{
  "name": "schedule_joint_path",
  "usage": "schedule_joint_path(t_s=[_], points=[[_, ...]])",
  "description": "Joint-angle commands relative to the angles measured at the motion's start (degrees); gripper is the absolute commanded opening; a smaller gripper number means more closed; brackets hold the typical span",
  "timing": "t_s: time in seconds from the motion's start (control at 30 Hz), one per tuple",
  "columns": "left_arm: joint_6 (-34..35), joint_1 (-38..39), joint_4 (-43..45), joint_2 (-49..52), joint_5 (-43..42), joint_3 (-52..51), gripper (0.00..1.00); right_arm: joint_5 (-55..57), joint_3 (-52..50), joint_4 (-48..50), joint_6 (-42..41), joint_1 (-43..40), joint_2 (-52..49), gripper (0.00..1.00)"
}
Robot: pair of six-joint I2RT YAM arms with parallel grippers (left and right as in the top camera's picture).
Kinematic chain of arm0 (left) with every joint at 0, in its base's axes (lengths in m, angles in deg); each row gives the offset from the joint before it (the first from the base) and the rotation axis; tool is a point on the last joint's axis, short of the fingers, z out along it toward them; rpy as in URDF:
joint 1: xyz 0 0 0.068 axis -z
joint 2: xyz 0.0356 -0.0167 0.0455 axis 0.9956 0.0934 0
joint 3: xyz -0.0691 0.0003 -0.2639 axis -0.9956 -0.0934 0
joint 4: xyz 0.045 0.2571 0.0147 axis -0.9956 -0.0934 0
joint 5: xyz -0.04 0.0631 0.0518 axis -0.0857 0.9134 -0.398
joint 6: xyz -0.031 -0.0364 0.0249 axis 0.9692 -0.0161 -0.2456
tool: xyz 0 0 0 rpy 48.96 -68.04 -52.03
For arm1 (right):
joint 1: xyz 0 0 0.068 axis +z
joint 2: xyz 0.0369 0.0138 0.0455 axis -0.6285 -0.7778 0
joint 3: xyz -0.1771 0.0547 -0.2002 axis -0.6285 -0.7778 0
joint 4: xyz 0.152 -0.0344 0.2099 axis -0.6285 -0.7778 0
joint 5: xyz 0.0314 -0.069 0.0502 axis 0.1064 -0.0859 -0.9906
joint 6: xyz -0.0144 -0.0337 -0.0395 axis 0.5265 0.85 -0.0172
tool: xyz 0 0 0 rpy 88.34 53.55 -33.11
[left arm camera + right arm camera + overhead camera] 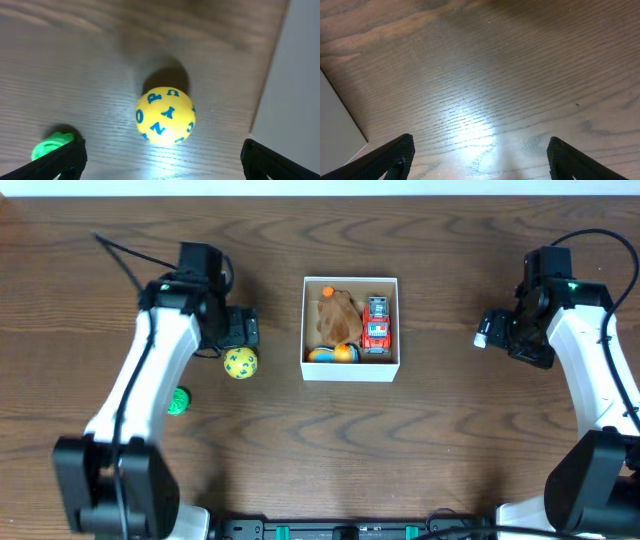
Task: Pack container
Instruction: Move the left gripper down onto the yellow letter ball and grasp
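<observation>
The ball is below my left gripper, centred between its open fingers, so the gripper should go down around the yellow ball (pixel 240 364) (pixel 166 116) next and close.
The container (pixel 351 370) is a small square white-walled box at the table's middle. It holds a brown plush toy (pixel 339 315), a red toy car (pixel 377 326) and a blue-and-orange toy (pixel 332 354). A yellow ball with blue letters (pixel 240 363) lies left of the box and shows in the left wrist view (pixel 165 116). A green toy (pixel 178 401) lies further left, and the left wrist view (pixel 50 146) shows it too. My left gripper (pixel 162 160) is open and empty just behind the ball. My right gripper (pixel 480 155) is open and empty over bare wood, right of the box.
The table is dark brown wood. A white box wall shows at the right edge of the left wrist view (pixel 295 90) and at the left edge of the right wrist view (pixel 335 125). A cable runs from the left arm at the back left (pixel 125 250).
</observation>
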State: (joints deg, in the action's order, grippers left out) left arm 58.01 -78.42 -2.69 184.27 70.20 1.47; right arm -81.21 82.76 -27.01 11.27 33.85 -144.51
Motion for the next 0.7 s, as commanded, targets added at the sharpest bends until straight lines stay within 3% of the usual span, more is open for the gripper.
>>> schedule_joint_path(t_s=[0.0, 0.6, 0.67], points=[[-0.3, 0.0, -0.3, 3.5, -1.1, 0.8, 0.98, 0.8, 0.1, 0.1, 0.5, -0.1, 0.0, 0.87], [-0.3, 0.0, -1.6, 12.9, -1.2, 0.4, 1.0, 0.8, 0.0, 0.2, 0.7, -0.1, 0.0, 0.87], [-0.3, 0.0, -1.7, 12.9, -1.2, 0.4, 0.91, 0.8, 0.1, 0.2, 0.7, -0.1, 0.0, 0.87]])
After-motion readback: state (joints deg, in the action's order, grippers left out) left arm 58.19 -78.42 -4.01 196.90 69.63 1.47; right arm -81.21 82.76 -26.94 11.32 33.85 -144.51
